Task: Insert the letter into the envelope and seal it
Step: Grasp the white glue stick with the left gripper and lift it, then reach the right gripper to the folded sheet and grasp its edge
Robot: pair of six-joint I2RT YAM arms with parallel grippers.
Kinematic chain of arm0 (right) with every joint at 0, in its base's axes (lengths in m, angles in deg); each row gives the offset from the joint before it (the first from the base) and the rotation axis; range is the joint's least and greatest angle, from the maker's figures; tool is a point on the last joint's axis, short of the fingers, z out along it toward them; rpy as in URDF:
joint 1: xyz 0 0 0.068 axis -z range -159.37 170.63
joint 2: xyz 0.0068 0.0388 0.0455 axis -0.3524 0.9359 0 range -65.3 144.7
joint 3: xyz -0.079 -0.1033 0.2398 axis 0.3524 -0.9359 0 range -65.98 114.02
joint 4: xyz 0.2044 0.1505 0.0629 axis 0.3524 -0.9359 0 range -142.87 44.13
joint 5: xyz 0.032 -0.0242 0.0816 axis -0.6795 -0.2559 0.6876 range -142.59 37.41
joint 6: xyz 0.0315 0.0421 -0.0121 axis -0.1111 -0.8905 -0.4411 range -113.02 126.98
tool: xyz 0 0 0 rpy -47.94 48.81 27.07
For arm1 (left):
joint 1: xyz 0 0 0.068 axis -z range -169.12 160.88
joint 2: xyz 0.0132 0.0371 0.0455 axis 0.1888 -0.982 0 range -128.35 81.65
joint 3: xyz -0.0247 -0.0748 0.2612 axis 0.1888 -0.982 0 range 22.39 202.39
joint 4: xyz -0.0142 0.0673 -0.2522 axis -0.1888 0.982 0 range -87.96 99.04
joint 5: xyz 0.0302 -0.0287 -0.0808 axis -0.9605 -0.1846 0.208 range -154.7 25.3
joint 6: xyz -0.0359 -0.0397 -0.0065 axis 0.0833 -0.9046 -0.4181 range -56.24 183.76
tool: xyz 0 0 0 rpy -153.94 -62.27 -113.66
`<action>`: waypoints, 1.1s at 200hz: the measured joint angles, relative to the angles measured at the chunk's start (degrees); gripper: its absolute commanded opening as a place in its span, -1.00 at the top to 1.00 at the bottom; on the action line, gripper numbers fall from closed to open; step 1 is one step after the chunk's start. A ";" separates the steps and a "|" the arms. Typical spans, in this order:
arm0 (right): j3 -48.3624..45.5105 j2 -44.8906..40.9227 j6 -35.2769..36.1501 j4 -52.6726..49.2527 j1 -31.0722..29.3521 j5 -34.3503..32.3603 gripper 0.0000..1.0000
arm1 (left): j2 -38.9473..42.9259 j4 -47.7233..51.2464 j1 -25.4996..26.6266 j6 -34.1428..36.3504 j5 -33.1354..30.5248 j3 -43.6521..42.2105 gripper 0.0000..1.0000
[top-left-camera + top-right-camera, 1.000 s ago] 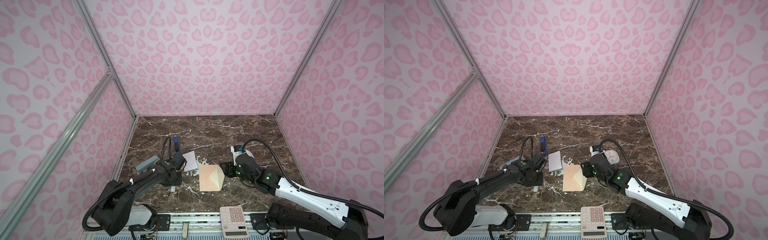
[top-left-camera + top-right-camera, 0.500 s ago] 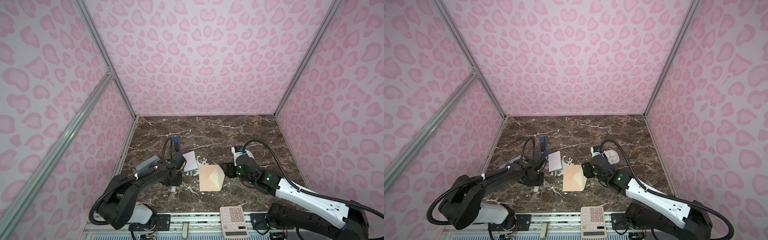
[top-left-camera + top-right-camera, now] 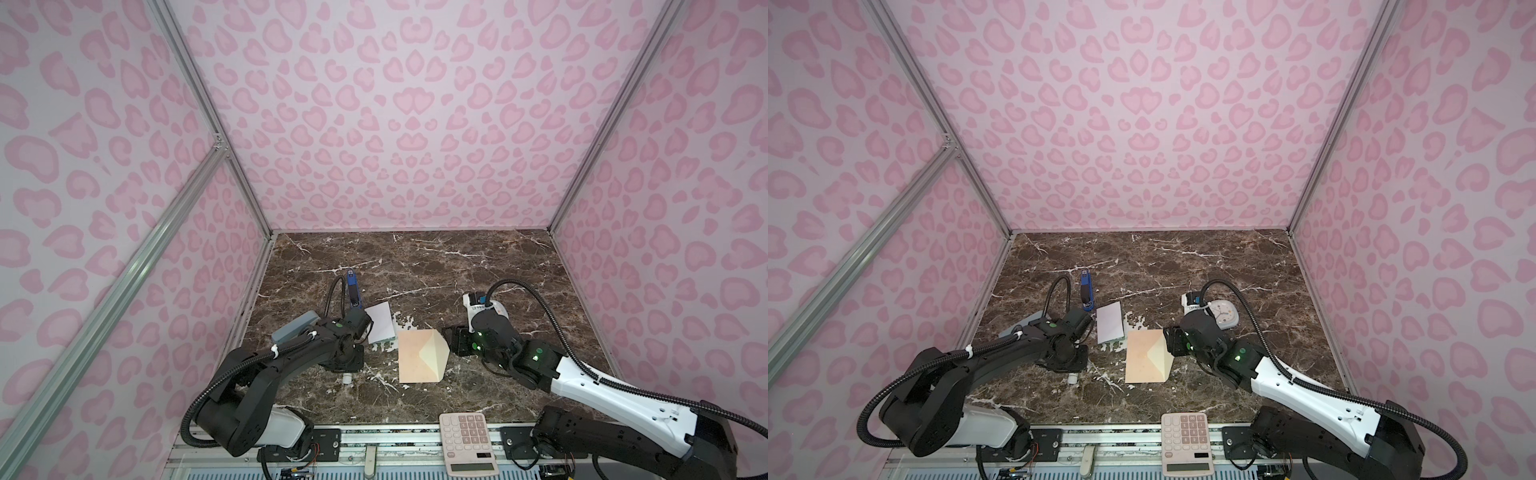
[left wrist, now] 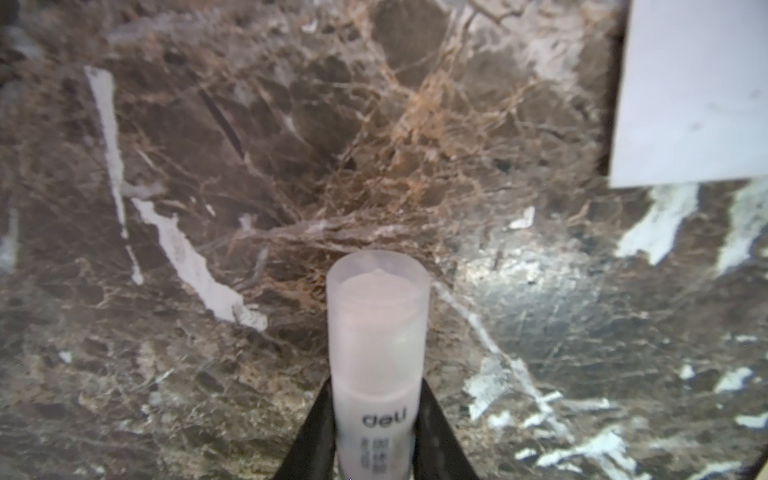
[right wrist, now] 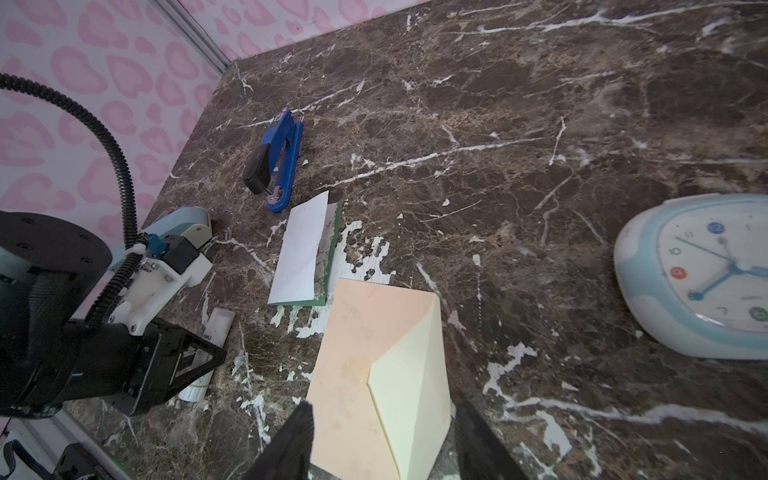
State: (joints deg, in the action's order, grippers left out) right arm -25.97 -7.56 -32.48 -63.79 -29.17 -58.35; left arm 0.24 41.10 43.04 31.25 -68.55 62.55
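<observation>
My left gripper holds the glue stick, and clear marble lies between this gripper and the envelope's peach edge. It will next move a little toward the envelope (image 3: 415, 357) and release the glue stick.
The envelope (image 3: 415, 357) lies flat on the marble, peach, with its cream triangular flap (image 5: 411, 374) partly raised. The letter (image 3: 381, 322), a folded white sheet edged in green, rests just behind it. My right gripper (image 5: 382, 449) is open. It hovers at the envelope's flap side, one finger over the peach body and the other past the fold. My left gripper (image 4: 376, 399) is shut on a translucent white glue stick (image 4: 378, 332), left of the envelope. The tube's end (image 3: 347, 378) pokes out under the arm.
A blue stapler (image 3: 353, 289) lies behind the letter. A grey-blue object (image 3: 293, 328) sits by the left wall. A pale blue clock (image 5: 706, 274) lies behind my right arm. A pink calculator (image 3: 469, 440) rests on the front rail.
My left jaws have closed in on the glue stick, and the left arm has shifted slightly. The right arm, envelope and letter have not moved.
</observation>
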 measured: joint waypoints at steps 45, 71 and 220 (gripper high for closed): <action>1.05 -0.74 0.00 -0.42 0.00 -0.33 -0.14 | 5.77 1.03 5.09 3.02 0.00 5.68 0.55; 2.84 -1.81 0.44 -0.35 0.02 -1.14 -0.14 | 10.43 0.31 9.03 5.62 0.00 11.19 0.58; 3.37 0.63 1.49 0.20 0.31 -2.84 -0.14 | 2.86 -1.20 8.57 3.43 2.93 5.97 0.59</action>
State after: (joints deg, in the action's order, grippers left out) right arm -22.61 -6.93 -31.00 -63.59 -28.86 -61.19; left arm 3.10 39.90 51.61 34.68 -65.63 68.52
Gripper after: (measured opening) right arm 0.573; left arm 0.289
